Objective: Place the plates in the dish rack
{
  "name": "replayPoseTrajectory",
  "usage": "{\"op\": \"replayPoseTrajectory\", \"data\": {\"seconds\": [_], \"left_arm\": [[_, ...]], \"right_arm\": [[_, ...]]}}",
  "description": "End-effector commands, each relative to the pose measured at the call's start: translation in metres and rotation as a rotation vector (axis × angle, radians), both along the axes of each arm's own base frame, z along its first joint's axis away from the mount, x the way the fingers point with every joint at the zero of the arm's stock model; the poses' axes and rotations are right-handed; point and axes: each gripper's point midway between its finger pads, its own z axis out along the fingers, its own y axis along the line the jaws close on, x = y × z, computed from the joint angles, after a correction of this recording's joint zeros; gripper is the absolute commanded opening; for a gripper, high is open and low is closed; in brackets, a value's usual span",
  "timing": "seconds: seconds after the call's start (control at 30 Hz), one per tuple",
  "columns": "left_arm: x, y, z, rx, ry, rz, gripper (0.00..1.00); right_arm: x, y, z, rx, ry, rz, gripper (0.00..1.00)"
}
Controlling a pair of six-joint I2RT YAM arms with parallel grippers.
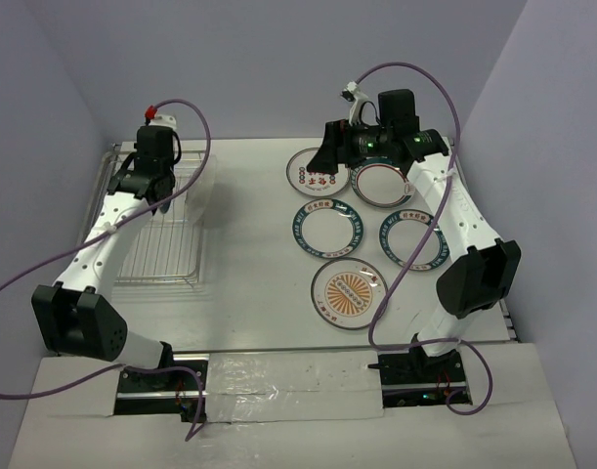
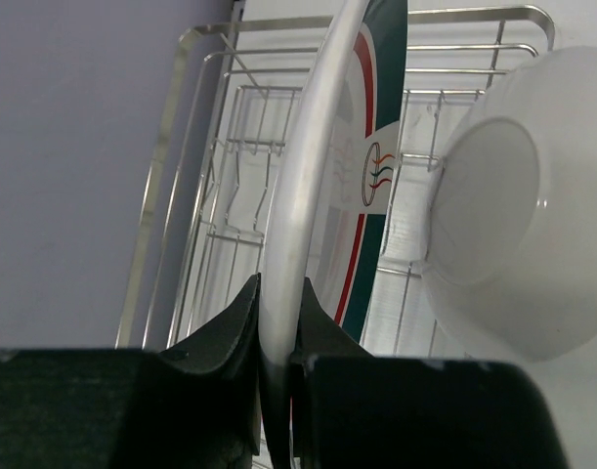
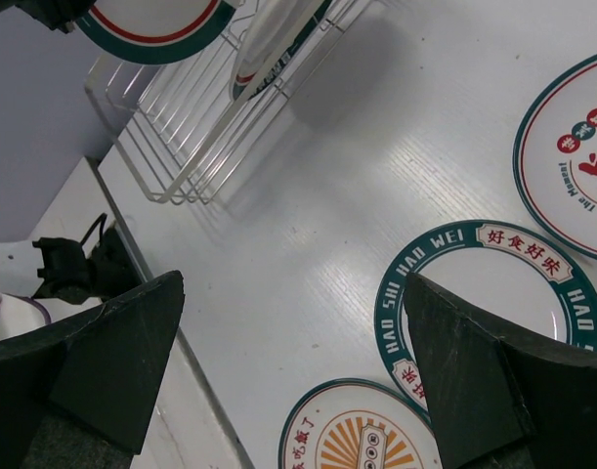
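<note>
I should lower my left gripper rightward in the top view and release the plate's teal rim at the empty gap by the rack wires beside the tilted plate.
My left gripper [image 2: 278, 318] is shut on the upper rim of a white plate [image 2: 322, 147] with a teal rim and red ring. It holds the plate edge-on over the wire dish rack [image 2: 195, 147]. A second plate [image 2: 513, 225] stands tilted in the rack just to its right, white underside showing. From above, the left gripper [image 1: 159, 188] is over the rack [image 1: 151, 259] at the table's left. My right gripper [image 3: 293, 283] is open and empty, above the table near the back plates [image 1: 329, 154]. Several plates lie flat on the right: red-ringed [image 1: 313, 172], teal-rimmed [image 1: 327, 228], [image 1: 412, 237], [image 1: 381, 186], and sunburst [image 1: 349, 291].
Lavender walls close in the table at the back and both sides. Purple cables [image 1: 195, 112] loop off both arms. The rack's near half [image 1: 161, 249] holds nothing. In the right wrist view the rack [image 3: 181, 127] is at upper left and the table's edge [image 3: 161, 293] runs diagonally.
</note>
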Motion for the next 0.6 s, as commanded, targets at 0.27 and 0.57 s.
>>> {"op": "replayPoseTrajectory", "data": {"seconds": [0.27,0.57], "left_arm": [[0.026,-0.018,0.015,0.030,-0.121,-0.002,0.00],[0.033,-0.024,-0.004,0.050,-0.081,0.009,0.00]], "right_arm": [[0.006,-0.007,0.000,0.001,-0.027,-0.014,1.00],[0.005,-0.011,-0.004,-0.002,-0.016,-0.016,1.00]]}}
